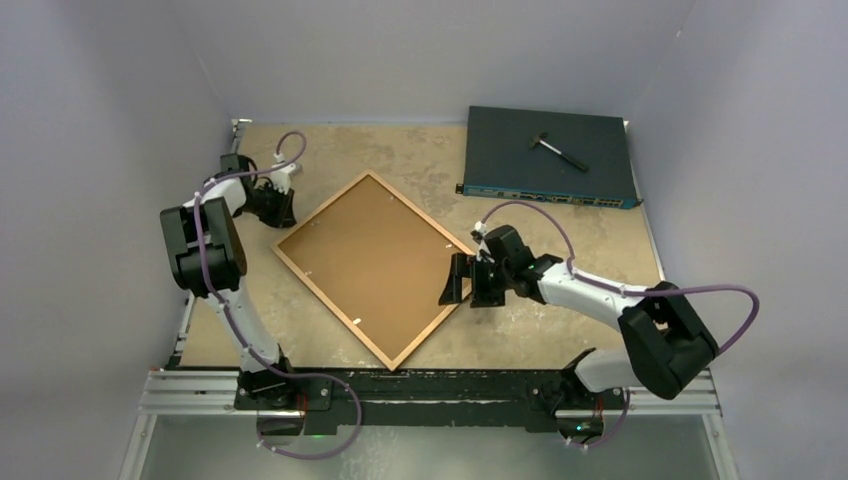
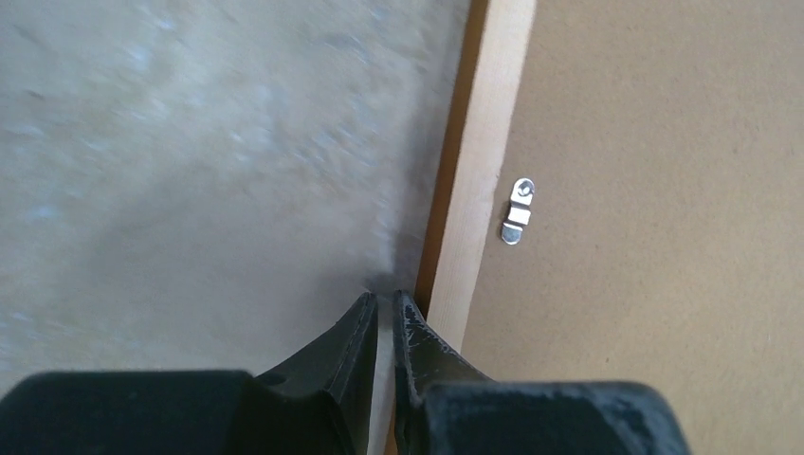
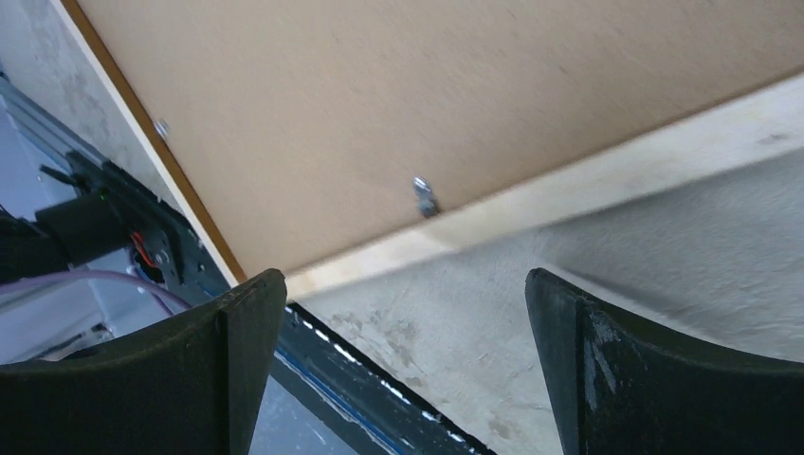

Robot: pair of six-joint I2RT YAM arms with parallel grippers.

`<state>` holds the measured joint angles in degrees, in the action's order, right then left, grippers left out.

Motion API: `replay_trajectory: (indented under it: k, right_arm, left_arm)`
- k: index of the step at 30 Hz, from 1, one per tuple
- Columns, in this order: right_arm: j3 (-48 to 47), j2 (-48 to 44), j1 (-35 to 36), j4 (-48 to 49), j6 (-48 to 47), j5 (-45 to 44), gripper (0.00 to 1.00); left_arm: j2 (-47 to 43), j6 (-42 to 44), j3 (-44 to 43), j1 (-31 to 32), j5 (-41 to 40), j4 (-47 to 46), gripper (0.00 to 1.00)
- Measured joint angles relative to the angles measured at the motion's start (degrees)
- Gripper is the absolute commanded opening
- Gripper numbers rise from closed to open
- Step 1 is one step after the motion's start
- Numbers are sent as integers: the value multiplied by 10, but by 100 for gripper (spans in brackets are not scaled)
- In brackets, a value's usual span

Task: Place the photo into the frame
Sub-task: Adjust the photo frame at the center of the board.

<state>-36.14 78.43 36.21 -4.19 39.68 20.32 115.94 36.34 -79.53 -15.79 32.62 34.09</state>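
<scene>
My left gripper pushes back and against the frame's bar, to its right in the top view, next, bracing it beside the unturned clip before release.
The frame lies flat and turned diagonally in the middle of the table, back side up. A plain brown backing board fills it, with small metal clips at the edge. The photo is out of view. My left gripper sits low on the table just outside the frame's upper-left rail. Its jaws stand almost together with nothing between them. My right gripper is at the frame's right corner, wide open and empty, a little short of the pale rail.
A dark flat electronics box lies at the back right with a small hammer-like tool on top. A black and aluminium rail runs along the near edge. Grey walls close in on the left, back and right.
</scene>
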Motion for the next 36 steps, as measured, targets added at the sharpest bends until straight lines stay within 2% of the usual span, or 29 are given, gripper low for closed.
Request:
replay_trajectory:
  k: [7, 13, 18, 26, 30, 36]
  right_arm:
    - [-113, -6, -31, -85, -51, -65, 99]
    - [-131, -12, -33, -98, -71, -82, 99]
    - [-143, 38, -19, -49, -59, -70, 99]
    - [-273, 217, 75, 66, -24, -57, 98]
    - [-330, 287, 104, 128, -7, -45, 96]
    - [-357, 349, 113, 193, 23, -41, 93]
  left_arm:
    - [-64, 39, 98, 0, 40, 52, 8]
    - [-86, 57, 139, 1, 71, 93, 9]
    - [-110, 70, 167, 1, 74, 138, 13]
    - [-162, 29, 158, -1, 66, 153, 24]
    - [-162, -7, 134, -2, 86, 134, 26]
    - [-127, -12, 123, 0, 123, 134, 28]
